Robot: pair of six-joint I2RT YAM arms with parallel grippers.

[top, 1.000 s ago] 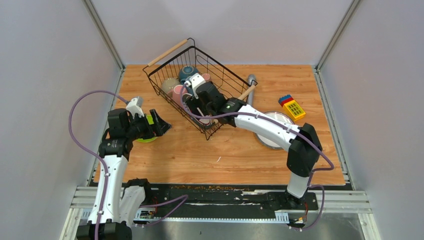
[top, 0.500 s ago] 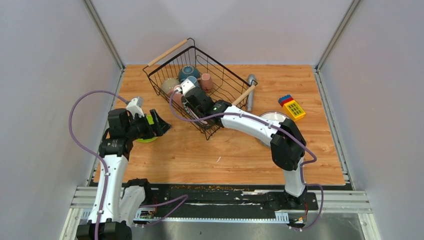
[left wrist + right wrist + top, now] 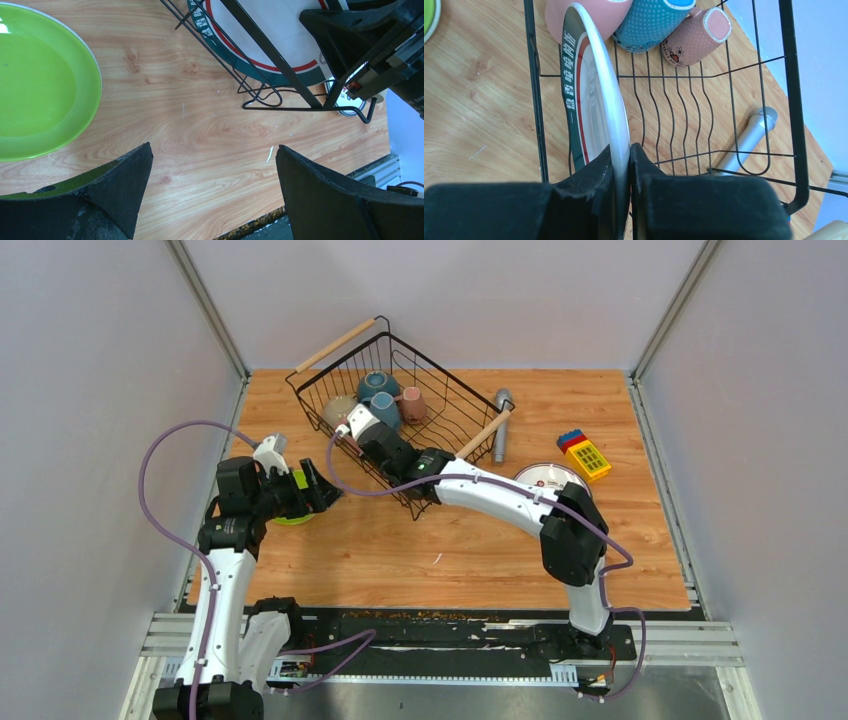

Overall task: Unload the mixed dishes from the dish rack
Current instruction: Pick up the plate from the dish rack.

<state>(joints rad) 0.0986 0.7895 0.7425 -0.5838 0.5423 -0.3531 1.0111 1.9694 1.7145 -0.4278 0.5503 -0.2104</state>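
Observation:
Wires enclose this white plate. The right gripper rises next, swings to the right in the top view, then lowers to release it atop the other patterned plate [image 3: 548, 477].
The dish rack [image 3: 334, 345] stands at the back centre of the table. My right gripper [image 3: 621, 156] reaches down inside it, at the near-left wall, shut on the rim of a white plate [image 3: 596, 95] with a teal and red rim that stands on edge. The same plate [image 3: 272, 35] shows behind the wires in the left wrist view. Farther back in the rack lie a blue dotted mug [image 3: 649, 22], a pink mug [image 3: 696, 37], a teal bowl [image 3: 378, 385] and a beige bowl [image 3: 337, 410]. My left gripper [image 3: 212, 147] hangs open and empty beside the lime-green plate [image 3: 40, 90].
A grey cylinder [image 3: 502, 420] lies just right of the rack. A yellow, red and blue toy block [image 3: 585, 455] sits at the right. Another white patterned plate [image 3: 548, 478] lies on the table, partly behind the right arm.
The right gripper moved left inside the rack and closed on the standing plate's rim. The left arm has not moved.

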